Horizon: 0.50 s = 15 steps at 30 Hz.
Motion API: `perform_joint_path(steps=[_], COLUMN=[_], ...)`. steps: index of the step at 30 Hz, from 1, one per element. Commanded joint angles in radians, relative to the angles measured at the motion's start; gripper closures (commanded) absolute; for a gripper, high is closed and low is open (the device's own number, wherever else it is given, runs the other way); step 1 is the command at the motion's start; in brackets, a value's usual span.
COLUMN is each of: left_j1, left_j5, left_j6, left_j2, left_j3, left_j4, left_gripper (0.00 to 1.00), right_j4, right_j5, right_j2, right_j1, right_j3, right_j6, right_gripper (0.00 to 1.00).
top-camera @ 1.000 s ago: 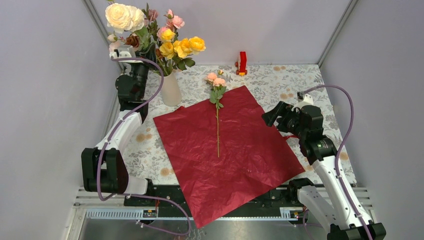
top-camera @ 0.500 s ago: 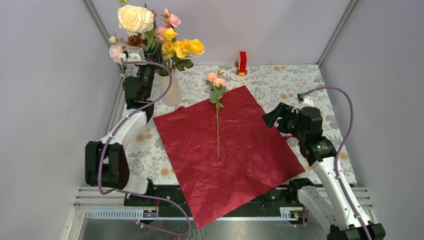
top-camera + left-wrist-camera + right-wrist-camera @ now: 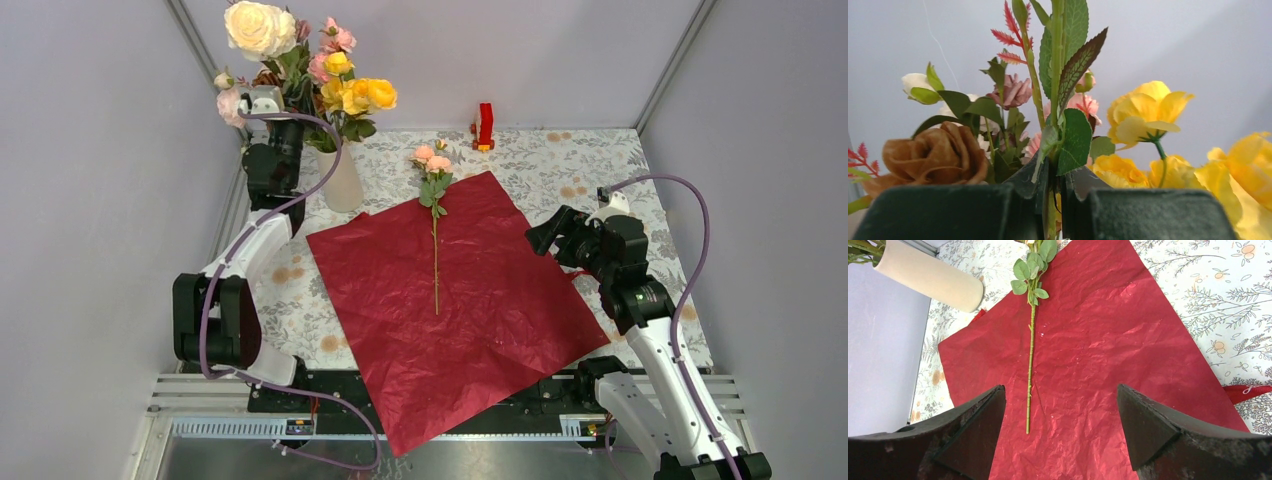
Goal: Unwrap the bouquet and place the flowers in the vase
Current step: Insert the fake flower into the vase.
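My left gripper moves down and to its right in the top view next, seats the raised stem in the vase's opening (image 3: 328, 152) and releases it.
The cream-white vase (image 3: 343, 182) stands at the back left with several of the flowers (image 3: 345, 88) rising from it. My left gripper (image 3: 264, 102) is up beside those blooms, shut on a green leafy stem (image 3: 1054, 95); the stem's lower end is hidden behind the fingers (image 3: 1020, 187). One pink-headed flower (image 3: 435, 225) lies along the flattened dark red wrapping paper (image 3: 490, 300) of the bouquet. My right gripper (image 3: 545, 232) hovers over the paper's right side, open and holding nothing. In the right wrist view the lone stem (image 3: 1030, 355) lies left of centre and the vase (image 3: 930, 276) sits at top left.
A small red and yellow toy block (image 3: 484, 126) stands at the back edge. A red ribbon (image 3: 1248, 390) lies on the floral tablecloth (image 3: 590, 165) right of the paper. Grey walls close in on both sides, and the paper overhangs the near edge.
My left gripper has shifted right toward the vase with its stem, and the cream rose and other blooms swayed with it. The right arm has barely moved.
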Motion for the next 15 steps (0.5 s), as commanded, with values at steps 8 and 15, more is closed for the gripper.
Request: perform_joint_path(steps=[8,15], left_j1=[0.037,0.037], left_j5=[0.059,0.080], left_j6=[-0.011,-0.059], left_j2=[0.017,0.037], left_j3=[0.038,-0.024], left_j4=[-0.119,-0.094], left_gripper=[1.00,1.00], right_j4=[0.047,0.056], right_j5=[-0.004,-0.012], right_j2=[0.023,0.025], right_j1=[-0.008,-0.008], right_j3=[0.014,0.007], right_j6=[0.003,0.008], right_gripper=[0.13,0.13])
